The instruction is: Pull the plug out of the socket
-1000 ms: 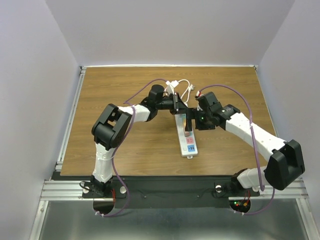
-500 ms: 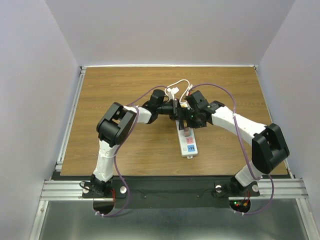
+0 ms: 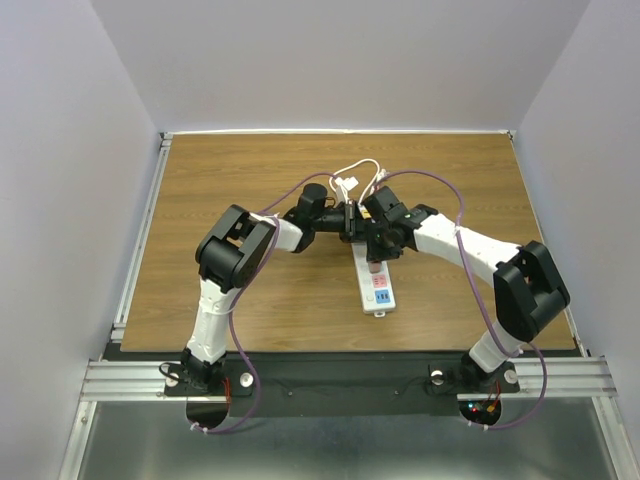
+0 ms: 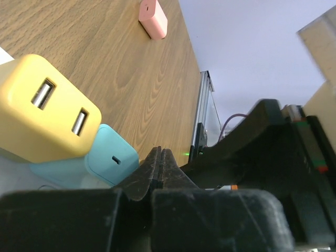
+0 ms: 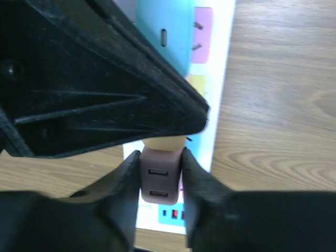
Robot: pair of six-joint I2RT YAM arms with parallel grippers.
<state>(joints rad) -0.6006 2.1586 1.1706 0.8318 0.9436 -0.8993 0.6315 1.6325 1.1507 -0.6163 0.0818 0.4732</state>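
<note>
I need to lift the mauve plug (image 5: 160, 181) with my right gripper next, then lower it to the right in the top view, onto the wooden table beside the socket.
The socket (image 3: 367, 287) is a long white power strip lying on the wooden table, its blue end patch (image 5: 173, 214) nearest the arms. A mauve plug (image 5: 160, 181) with two USB ports stands in it, and my right gripper (image 5: 160, 157) is shut on its two sides. Behind it sit a yellow plug (image 4: 44, 110) and a teal plug (image 4: 110, 157). My left gripper (image 4: 160, 153) is shut with nothing in it. It lies low over the strip beside the teal plug, and its black body (image 5: 105, 79) crosses the right wrist view.
White cords (image 3: 355, 178) loop on the table behind the strip. A small pink block (image 4: 153, 18) lies loose on the wood farther off. The two arms meet over the strip, wrists close together. A metal rail (image 3: 140, 230) runs along the table's left edge.
My right gripper has moved left over the strip and closed from wide open onto the mauve plug. The left gripper stayed shut at the strip's far end.
</note>
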